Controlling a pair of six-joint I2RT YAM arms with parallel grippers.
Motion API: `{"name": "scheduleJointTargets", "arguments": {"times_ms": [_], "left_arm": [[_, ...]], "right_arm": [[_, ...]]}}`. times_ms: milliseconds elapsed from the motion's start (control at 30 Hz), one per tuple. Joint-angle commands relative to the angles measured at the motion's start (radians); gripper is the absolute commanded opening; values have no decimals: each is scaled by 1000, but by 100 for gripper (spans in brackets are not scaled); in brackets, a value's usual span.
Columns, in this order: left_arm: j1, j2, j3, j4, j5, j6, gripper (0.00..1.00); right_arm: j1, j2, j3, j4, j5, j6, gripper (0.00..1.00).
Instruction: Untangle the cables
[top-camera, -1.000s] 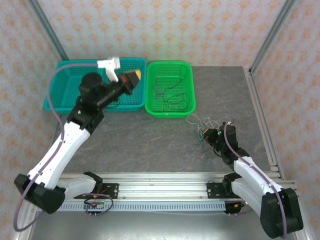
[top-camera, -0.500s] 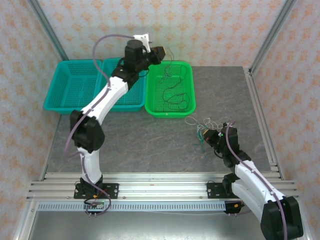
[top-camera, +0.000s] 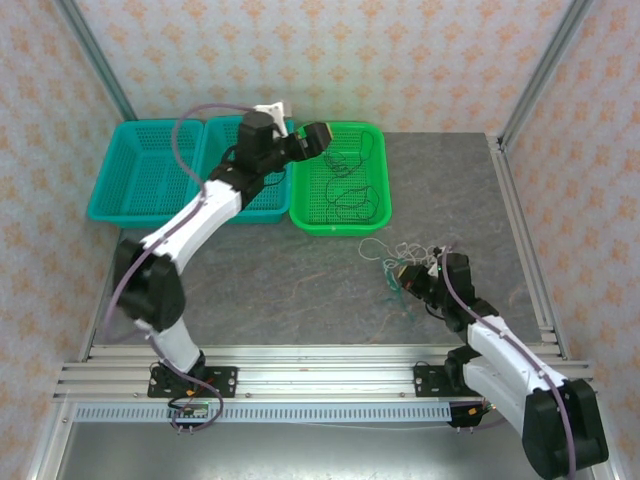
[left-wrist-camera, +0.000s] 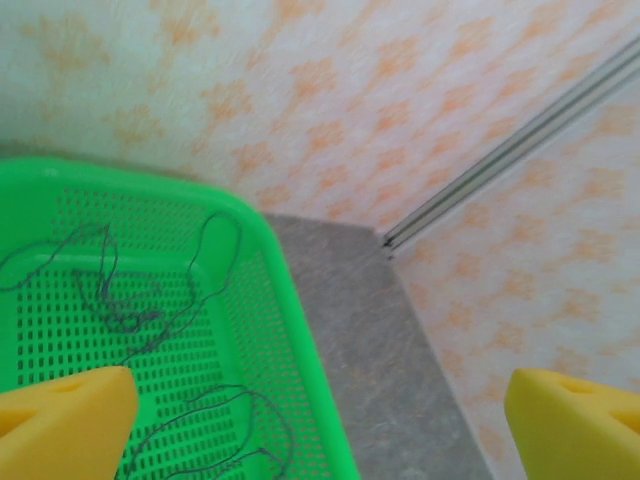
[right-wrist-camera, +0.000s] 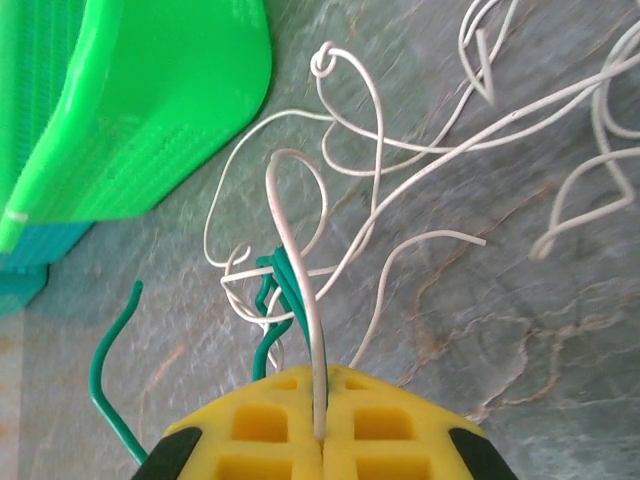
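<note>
I will next move my right gripper low across to the middle of the table and then let go of the white cable (right-wrist-camera: 300, 250), because the table between both arms is empty.
My left gripper (top-camera: 316, 137) hangs open over the far left corner of the green basket (top-camera: 378, 215), with nothing between its yellow fingers (left-wrist-camera: 62, 420). Thin black cables (top-camera: 346, 190) lie loose on the basket floor and show in the left wrist view as dark loops (left-wrist-camera: 120, 305). My right gripper (top-camera: 408, 275) is low over the table, right of centre. It is shut on a white cable (right-wrist-camera: 300, 250) and a green cable (right-wrist-camera: 284, 285), which run together into its closed pads. More white cable loops (top-camera: 405, 246) spread on the table beyond it.
Two teal baskets (top-camera: 150, 185) stand side by side left of the green one. Patterned walls with metal frame posts (top-camera: 540, 70) close the back and sides. An aluminium rail (top-camera: 320, 360) runs along the near edge. The grey tabletop (top-camera: 270, 280) lies between the arms.
My left arm has swung from over the teal basket to the green basket and its jaws have opened. The right gripper has shifted slightly left, still shut on the cables.
</note>
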Motion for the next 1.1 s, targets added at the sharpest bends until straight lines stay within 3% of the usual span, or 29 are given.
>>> {"name": "scheduleJointTargets", "arguments": {"times_ms": [0,200,433,500,600,667,833,1000,1067], "left_arm": [[-22,-159,-111,74,5,27,96],[-89,-343,-293,-79,-4,183,95],[-115,-467,-510,-197,16,174,95],[-122,-492,-564,-219,20,160,94],[-132,-525,-642,-257,17,126,93],[-134,-542,-678,-315,-20,106,92],[-133,-514,-699,-461,-124,114,87],[-134,-437,-713,-372,58,119,63],[-140,-392,-708,-326,119,120,58]], "right_arm": [[62,57,48,78,-104,-56,0],[306,206,75,235,-115,-89,0],[492,467,175,348,-170,-101,2],[514,538,220,350,-214,-104,8],[517,595,272,304,-228,-98,33],[517,581,298,235,-200,-120,44],[517,467,292,178,-116,-166,58],[515,289,248,159,96,-184,66],[515,217,217,175,185,-187,68]]}}
